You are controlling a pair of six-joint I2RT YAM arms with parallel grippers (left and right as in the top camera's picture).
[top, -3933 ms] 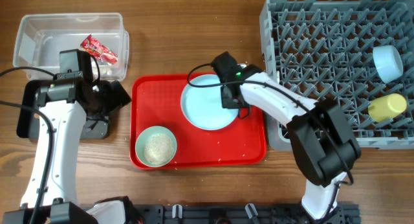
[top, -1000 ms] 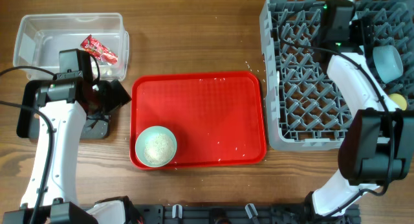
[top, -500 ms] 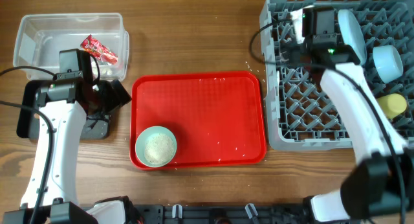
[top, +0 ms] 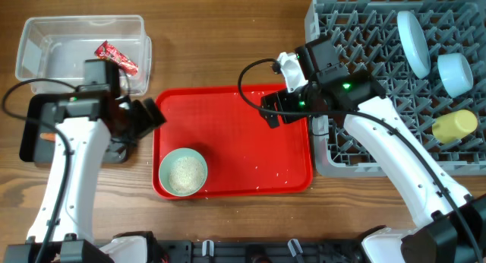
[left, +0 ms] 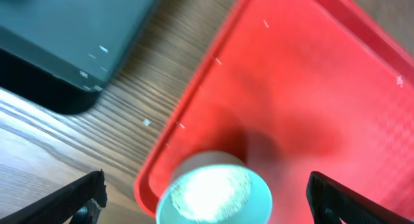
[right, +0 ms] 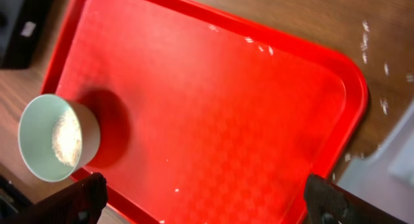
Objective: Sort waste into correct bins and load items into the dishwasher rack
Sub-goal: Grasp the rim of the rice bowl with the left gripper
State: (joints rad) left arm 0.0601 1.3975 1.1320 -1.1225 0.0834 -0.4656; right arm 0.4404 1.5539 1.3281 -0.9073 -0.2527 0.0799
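Note:
Bare tray lies beside the bowl's rim facing the tray's middle (top: pixel 203 161) (left: pixel 269 193). My left gripper will next go to the right in the overhead view, back and down onto that rim.
A pale blue bowl (top: pixel 183 172) of white rice sits at the front left of the red tray (top: pixel 235 134). My left gripper (top: pixel 148 115) hangs open over the tray's left edge. In the left wrist view the bowl (left: pixel 213 195) lies below and between the fingers of the left gripper (left: pixel 207 193). My right gripper (top: pixel 273 111) is open and empty above the tray's right side, with the bowl (right: pixel 57 138) far to its left. The grey rack (top: pixel 357 35) holds an upright plate (top: pixel 412 42), a small bowl (top: pixel 456 73) and a yellow cup (top: pixel 454 125).
The clear tub (top: pixel 45 42) at the back left holds a red-and-white wrapper (top: pixel 115 56). The black tray (left: pixel 65 43) lies left of the red tray, mostly under my left arm. Loose rice grains (right: pixel 259 46) dot the red tray and the wood by the rack.
The right arm left the plate standing in the rack, opened and swung back over the red tray. The left gripper shifted right to the tray's left edge.

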